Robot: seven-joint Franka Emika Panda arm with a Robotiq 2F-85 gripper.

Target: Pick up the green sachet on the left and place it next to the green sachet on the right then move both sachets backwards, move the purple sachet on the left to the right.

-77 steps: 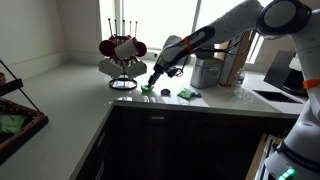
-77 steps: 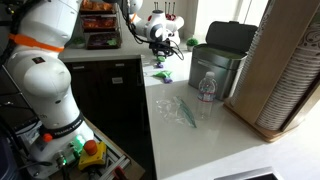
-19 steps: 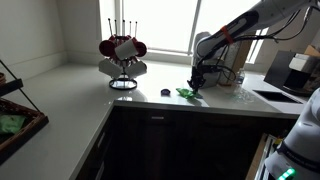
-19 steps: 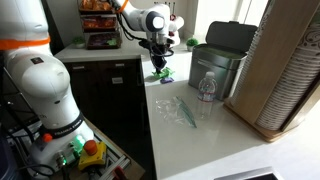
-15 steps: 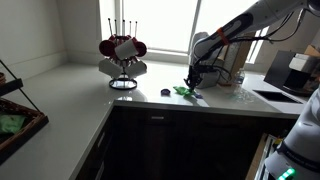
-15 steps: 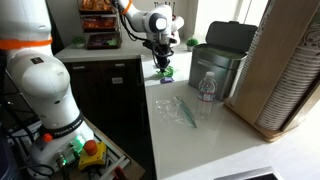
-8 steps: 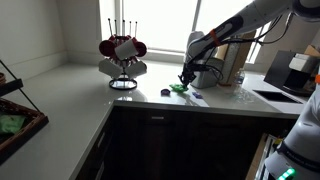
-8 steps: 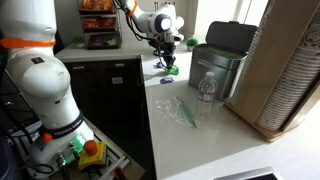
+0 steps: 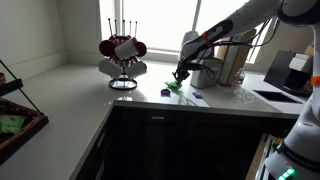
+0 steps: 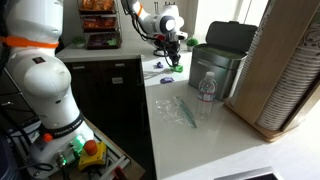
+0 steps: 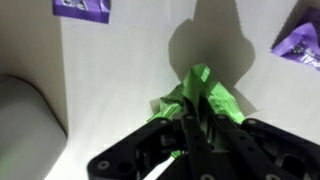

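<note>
My gripper moves toward the mug-rack side next and releases the green sachets there, clear of both purple sachets, since bare counter lies on that side.
My gripper is shut on a crumpled bunch of bright green sachets, which look like two packets pressed together and stick out past the fingertips. Their shadow falls on the white counter just beyond them. In both exterior views the gripper points down at the counter with the green sachets at its tip. One purple sachet lies at the upper left of the wrist view and another purple sachet at the upper right. Purple sachets lie flat on either side of the gripper.
A mug rack with red and white mugs stands further along the counter. A grey canister and a clear plastic bottle stand close by. A grey rounded object fills the wrist view's left edge. The counter edge runs just in front.
The gripper has carried the green sachets along the counter towards the mug rack. The purple sachets have stayed put.
</note>
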